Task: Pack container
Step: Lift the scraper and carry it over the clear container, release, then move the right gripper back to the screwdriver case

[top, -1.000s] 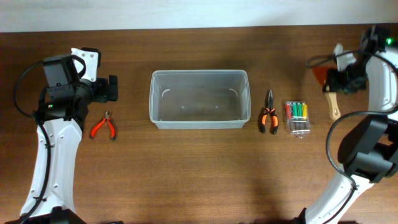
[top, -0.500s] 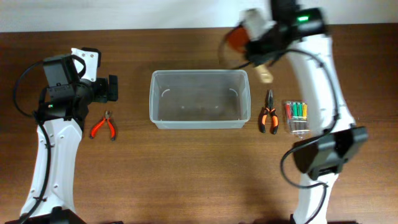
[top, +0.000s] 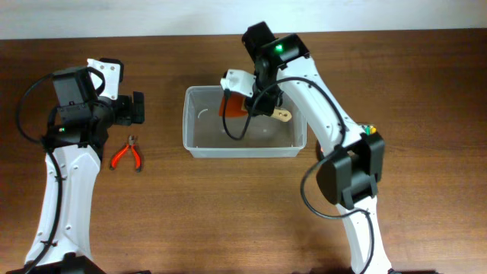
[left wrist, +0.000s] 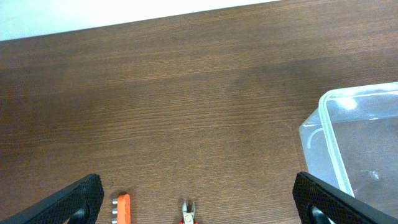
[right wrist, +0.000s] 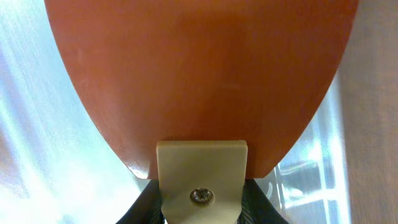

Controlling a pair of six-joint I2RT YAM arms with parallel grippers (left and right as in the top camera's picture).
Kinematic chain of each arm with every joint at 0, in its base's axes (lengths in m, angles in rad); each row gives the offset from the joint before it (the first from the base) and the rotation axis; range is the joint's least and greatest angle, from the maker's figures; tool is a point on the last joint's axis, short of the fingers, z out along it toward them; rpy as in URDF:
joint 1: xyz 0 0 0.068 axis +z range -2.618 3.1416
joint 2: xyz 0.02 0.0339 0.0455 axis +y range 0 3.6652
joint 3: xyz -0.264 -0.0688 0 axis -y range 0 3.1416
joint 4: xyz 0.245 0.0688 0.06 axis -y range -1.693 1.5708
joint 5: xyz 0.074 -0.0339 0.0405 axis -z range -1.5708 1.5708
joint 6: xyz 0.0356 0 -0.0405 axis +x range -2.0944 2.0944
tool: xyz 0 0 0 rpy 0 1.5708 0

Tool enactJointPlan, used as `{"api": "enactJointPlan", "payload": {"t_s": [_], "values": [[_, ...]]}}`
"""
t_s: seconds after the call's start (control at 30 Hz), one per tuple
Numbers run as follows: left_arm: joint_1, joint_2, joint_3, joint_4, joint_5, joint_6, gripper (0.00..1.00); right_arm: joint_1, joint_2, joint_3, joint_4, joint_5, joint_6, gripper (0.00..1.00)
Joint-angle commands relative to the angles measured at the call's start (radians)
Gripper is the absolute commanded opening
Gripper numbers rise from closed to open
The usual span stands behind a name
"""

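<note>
My right gripper lowers the spatula (top: 231, 106) toward the bin's bottom and releases it next, since the spatula's blade and handle both sit inside the bin's sides.
The container (top: 243, 153) is a large clear plastic bin at the table's middle, and it also shows in the left wrist view (left wrist: 339, 134). My right gripper (top: 257, 103) is shut on a spatula (top: 231, 106) with an orange blade and a pale wooden handle, held over the bin's inside. In the right wrist view the blade (right wrist: 199, 74) fills the frame, with the jaws (right wrist: 200, 202) gripping the handle and the bin's floor (right wrist: 37, 130) below. My left gripper (top: 138, 108) is open and empty left of the bin.
Red-handled pliers (top: 127, 155) lie below the left gripper; their tip (left wrist: 188, 213) and an orange bit holder (left wrist: 122, 208) show in the left wrist view. A small clear case of coloured bits (top: 370, 130) is mostly hidden behind the right arm.
My right arm has swung from the far right edge across to above the bin, carrying the spatula. The left arm has not moved.
</note>
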Motion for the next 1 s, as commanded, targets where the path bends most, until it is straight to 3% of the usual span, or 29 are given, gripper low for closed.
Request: {"api": "enactJointPlan", "payload": {"t_s": [0.0, 0.13, 0.2, 0.27, 0.33, 0.53, 0.7, 0.73, 0.77, 0.97], "values": [[0.003, 0.009, 0.02, 0.0, 0.014, 0.012, 0.99, -0.019, 0.046, 0.013, 0.001, -0.006, -0.164, 0.04], [0.003, 0.009, 0.02, 0.0, 0.014, 0.012, 0.99, -0.041, 0.091, 0.013, 0.028, 0.001, -0.187, 0.06], [0.003, 0.009, 0.02, 0.0, 0.014, 0.012, 0.99, -0.051, 0.097, 0.013, 0.039, 0.0, -0.182, 0.2], [0.003, 0.009, 0.02, 0.0, 0.014, 0.012, 0.99, -0.052, 0.096, 0.014, 0.039, -0.006, -0.179, 0.41], [0.003, 0.009, 0.02, 0.0, 0.014, 0.012, 0.99, -0.051, 0.082, 0.026, 0.037, -0.006, -0.147, 0.84], [0.003, 0.009, 0.02, 0.0, 0.014, 0.012, 0.99, -0.054, 0.008, 0.137, -0.027, 0.0, 0.008, 0.85], [0.003, 0.009, 0.02, 0.0, 0.014, 0.012, 0.99, -0.093, -0.061, 0.324, -0.177, 0.035, 0.19, 0.89], [0.003, 0.009, 0.02, 0.0, 0.014, 0.012, 0.99, -0.114, -0.079, 0.36, -0.211, 0.04, 0.209, 0.9], [0.003, 0.009, 0.02, 0.0, 0.014, 0.012, 0.99, -0.135, -0.095, 0.384, -0.232, 0.039, 0.22, 0.99], [0.003, 0.009, 0.02, 0.0, 0.014, 0.012, 0.99, -0.337, -0.196, 0.402, -0.245, -0.045, 0.439, 0.99]]}}
